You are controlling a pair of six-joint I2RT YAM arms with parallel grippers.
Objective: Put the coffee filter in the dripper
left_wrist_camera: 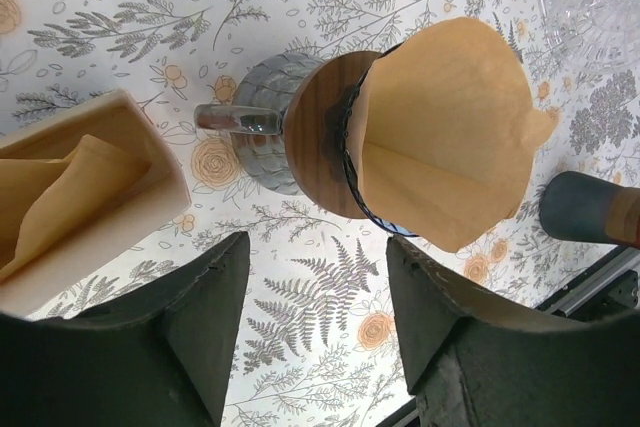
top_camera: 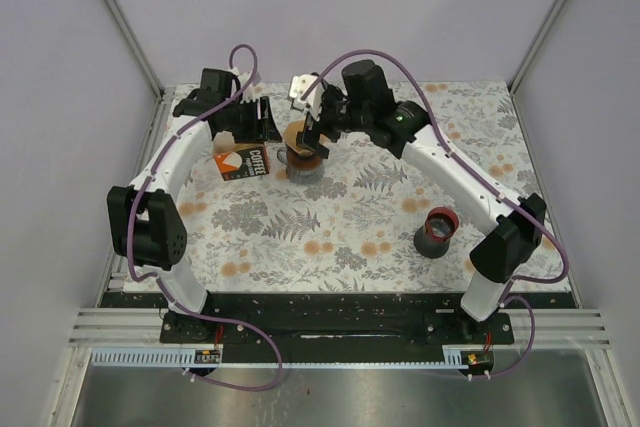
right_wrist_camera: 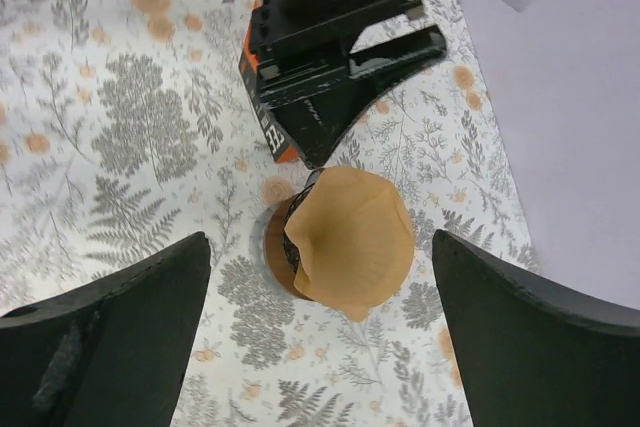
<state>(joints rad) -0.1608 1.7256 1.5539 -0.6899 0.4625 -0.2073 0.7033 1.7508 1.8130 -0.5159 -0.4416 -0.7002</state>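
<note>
The filter already sits in the dripper [top_camera: 301, 162]. Next, my right gripper swings back and to the right in the top view, then lowers onto the cup's red rim [top_camera: 455, 215].
The brown paper coffee filter [top_camera: 299, 135] sits opened in the dripper [top_camera: 301, 162], a wire cone with a wooden collar on a small glass server, at the table's back middle. In the left wrist view the filter [left_wrist_camera: 450, 137] leans out of the collar [left_wrist_camera: 318, 142]. In the right wrist view the filter [right_wrist_camera: 352, 239] lies right below the camera. My left gripper [top_camera: 264, 122] is open and empty just left of the dripper; its fingers [left_wrist_camera: 210, 317] stand apart. My right gripper [top_camera: 318, 134] hovers above the filter, open wide and empty, with its fingers [right_wrist_camera: 130, 317] far apart.
An orange-and-black filter box [top_camera: 243, 162] stands left of the dripper, with more filters inside [left_wrist_camera: 60, 197]. A red-rimmed dark cup [top_camera: 436, 231] stands at the right. The left arm's gripper [right_wrist_camera: 340, 67] shows behind the dripper in the right wrist view.
</note>
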